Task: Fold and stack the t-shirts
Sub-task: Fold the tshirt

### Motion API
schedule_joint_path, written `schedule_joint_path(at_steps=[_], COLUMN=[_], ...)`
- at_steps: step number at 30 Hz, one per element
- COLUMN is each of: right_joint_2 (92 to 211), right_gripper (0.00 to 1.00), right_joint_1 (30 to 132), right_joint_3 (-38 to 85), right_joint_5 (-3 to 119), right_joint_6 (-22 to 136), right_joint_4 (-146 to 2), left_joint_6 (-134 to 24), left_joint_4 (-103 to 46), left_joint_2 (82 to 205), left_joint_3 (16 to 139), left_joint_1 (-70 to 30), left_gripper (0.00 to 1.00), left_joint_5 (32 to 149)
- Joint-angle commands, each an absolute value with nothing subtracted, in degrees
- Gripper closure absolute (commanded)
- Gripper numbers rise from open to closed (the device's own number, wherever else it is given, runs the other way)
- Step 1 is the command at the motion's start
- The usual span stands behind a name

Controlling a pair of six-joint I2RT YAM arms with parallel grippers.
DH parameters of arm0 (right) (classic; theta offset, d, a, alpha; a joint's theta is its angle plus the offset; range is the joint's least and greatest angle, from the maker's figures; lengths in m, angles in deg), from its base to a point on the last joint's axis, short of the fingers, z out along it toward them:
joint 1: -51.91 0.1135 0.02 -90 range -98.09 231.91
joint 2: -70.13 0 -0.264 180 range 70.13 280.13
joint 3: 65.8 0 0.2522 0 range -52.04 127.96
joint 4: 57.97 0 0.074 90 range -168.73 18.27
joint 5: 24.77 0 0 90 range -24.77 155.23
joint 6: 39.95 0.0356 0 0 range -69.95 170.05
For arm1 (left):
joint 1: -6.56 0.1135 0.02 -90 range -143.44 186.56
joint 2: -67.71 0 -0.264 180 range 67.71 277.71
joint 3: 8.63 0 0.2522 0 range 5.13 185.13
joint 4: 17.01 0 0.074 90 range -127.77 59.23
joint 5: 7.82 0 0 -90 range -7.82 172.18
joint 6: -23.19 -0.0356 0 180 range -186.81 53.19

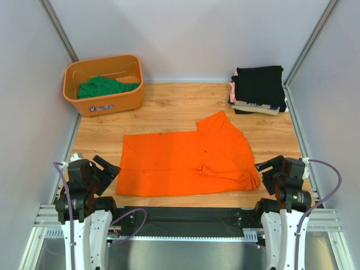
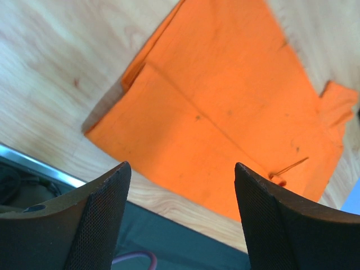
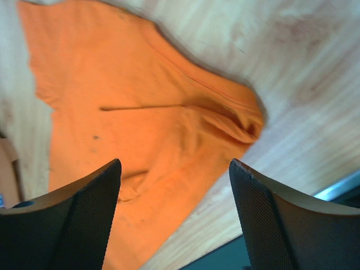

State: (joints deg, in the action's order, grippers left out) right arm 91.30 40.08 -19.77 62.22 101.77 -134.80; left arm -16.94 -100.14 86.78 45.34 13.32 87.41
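Observation:
Next, my right gripper moves outward past the orange t-shirt's side, then drops onto the far end of the sleeve, since that sleeve sticks out beyond the folded body.
The bright orange t-shirt (image 1: 188,160) lies spread on the wooden table, partly folded, one sleeve pointing to the far right. It also shows in the left wrist view (image 2: 225,107) and in the right wrist view (image 3: 140,129). A green t-shirt (image 1: 104,87) lies in the orange basket (image 1: 135,98) at the far left. A black t-shirt (image 1: 260,84) tops a stack with pale ones under it at the far right. My left gripper (image 1: 107,167) is open and empty off the shirt's near left corner. My right gripper (image 1: 269,167) is open and empty off its near right corner.
Grey walls close in the table on the left, back and right. A metal rail and a dark mat (image 1: 185,219) run along the near edge between the arm bases. Bare wood (image 1: 169,107) lies between the basket and the stack.

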Motion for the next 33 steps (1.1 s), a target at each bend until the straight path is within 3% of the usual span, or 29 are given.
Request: schedule_joint_path(at_steps=[1,5,15,22,29,33], right_joint_2=[90.8,104.7,153.9,185.4,203.1,206.3], right_gripper=[0.26,0.28,0.26,0.27,0.27,0.29], right_joint_1=[39.8,41.8,59.5,61.8,63.8,64.2], right_joint_3=[-16.4,-11.6,26.3,52.1,71.0,71.3], right_joint_5=[59.6,52.1,68.4,73.7,78.3,77.6], right_joint_6=[99.5,92.3,73.8,69.5,67.2,67.9], right_joint_4=[-125.7,-113.0,-112.2,-116.6,-120.9,-120.4], left_joint_6=[-21.3,-25.2,-38.2,-40.6,-41.5,-41.7], left_joint_4=[-99.9,-93.2,-78.6,-74.5,-72.7,-72.9], left_joint_2=[85.4,89.3,114.9,116.7,116.6,117.9], left_joint_3=[51.7,52.3,56.8,51.9,51.1,51.4], left_joint_1=[13.5,13.5,13.6,13.5,13.4,13.4], left_gripper=[0.2,0.21,0.24,0.26,0.26,0.26], left_joint_5=[82.8,82.9,88.6,90.2,92.5,93.2])
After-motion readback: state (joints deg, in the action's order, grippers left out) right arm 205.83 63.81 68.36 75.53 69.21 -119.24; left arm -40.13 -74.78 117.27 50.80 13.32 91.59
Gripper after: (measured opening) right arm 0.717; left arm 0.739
